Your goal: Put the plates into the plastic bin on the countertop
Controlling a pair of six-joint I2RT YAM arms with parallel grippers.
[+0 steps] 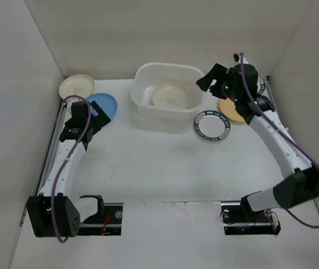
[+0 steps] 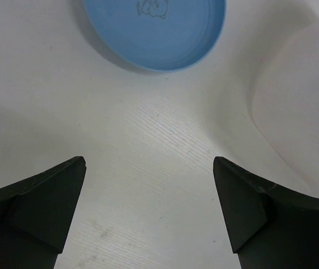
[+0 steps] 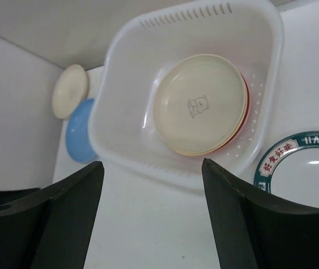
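Note:
My right gripper will move back next and come down on the teal-rimmed plate, onto its rim facing away from the bin [image 1: 225, 134], because the plate is close beside the bin.
The plastic bin [image 1: 167, 65] stands at the back centre and holds a cream plate [image 1: 170, 95] stacked on a pink one whose edge shows in the right wrist view [image 3: 245, 106]. A blue plate [image 1: 104, 105] and a cream plate [image 1: 76, 86] lie to the bin's left. A teal-rimmed plate [image 1: 212, 124] and a yellow-orange plate [image 1: 230, 110], partly hidden by my right arm, lie to its right. My left gripper [image 1: 96, 115] is open and empty just short of the blue plate [image 2: 165, 33]. My right gripper [image 1: 206, 80] is open and empty, raised by the bin's right rim [image 3: 114, 84].
White walls close in the countertop [image 1: 159, 168] on the left, back and right. The bin's wall [image 2: 294, 101] lies to the right of my left gripper [image 2: 149, 162]. The teal-rimmed plate [image 3: 305, 168] lies in front of my right gripper [image 3: 152, 165].

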